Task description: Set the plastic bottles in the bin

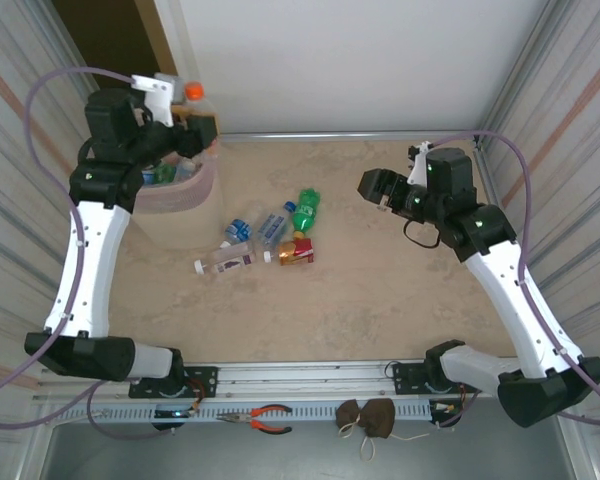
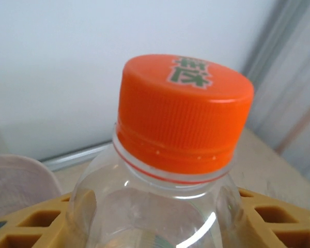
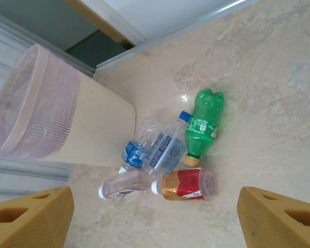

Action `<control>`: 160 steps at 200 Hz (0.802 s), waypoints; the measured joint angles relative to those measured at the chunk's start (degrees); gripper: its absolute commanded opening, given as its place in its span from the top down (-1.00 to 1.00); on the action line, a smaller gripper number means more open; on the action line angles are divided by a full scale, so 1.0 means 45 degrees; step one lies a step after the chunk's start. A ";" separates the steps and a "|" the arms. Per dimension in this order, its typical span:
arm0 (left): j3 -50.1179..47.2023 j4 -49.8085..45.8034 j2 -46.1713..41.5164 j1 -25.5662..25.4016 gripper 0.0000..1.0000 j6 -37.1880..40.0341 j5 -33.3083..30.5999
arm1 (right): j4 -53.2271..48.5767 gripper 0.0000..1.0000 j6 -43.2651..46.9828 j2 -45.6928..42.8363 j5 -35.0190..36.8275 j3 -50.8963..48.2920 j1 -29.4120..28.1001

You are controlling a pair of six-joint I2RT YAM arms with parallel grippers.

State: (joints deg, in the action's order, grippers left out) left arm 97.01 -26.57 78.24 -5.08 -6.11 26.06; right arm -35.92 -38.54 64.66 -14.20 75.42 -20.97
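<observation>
The bottle still hangs to the right of the bin's opening, so the left gripper should turn, swing over the bin's opening (image 1: 169,171) and lower the bottle to release it.
My left gripper (image 1: 192,112) is shut on a clear plastic bottle with an orange cap (image 2: 183,111), held up to the right of the opening of the pale-pink bin (image 1: 195,188). Its yellow fingers (image 2: 36,222) press the bottle's shoulders on both sides. Some bottles (image 1: 160,172) lie inside the bin. Several more lie on the table right of it: a green one (image 3: 202,129), a red-labelled one (image 3: 186,184), a clear white-capped one (image 3: 125,185) and two blue-labelled ones (image 3: 165,147). My right gripper (image 1: 375,190) hangs open above the table, right of this cluster, with nothing between its fingers (image 3: 279,217).
Corrugated walls close both sides and a metal rail (image 1: 350,135) edges the back. Red-handled pliers (image 1: 265,418) and a brown pouch (image 1: 365,415) lie on the front ledge by the arm bases. Bare tabletop (image 1: 380,290) lies in front of the bottles.
</observation>
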 measured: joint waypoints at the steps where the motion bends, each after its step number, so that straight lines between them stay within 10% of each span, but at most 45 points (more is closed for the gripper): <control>1: -0.0010 0.0053 0.0000 0.0029 0.09 -0.0063 0.0000 | 0.0010 -0.63 0.0000 0.0024 -0.0019 0.0005 0.0000; 58: -0.1350 0.4216 0.0991 0.2351 0.11 -0.5634 -0.0321 | 0.0262 -0.62 0.0000 0.0753 -0.0525 0.0039 0.0068; 160: -0.3288 0.7907 0.2953 0.2788 0.07 -1.0666 -0.3084 | 0.0641 -0.62 -0.0010 0.1035 -0.0850 0.0078 0.0165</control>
State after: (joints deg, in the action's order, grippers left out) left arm 82.21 9.02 91.53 7.46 -54.11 12.19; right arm -33.04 -38.59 69.32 -18.02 75.77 -20.23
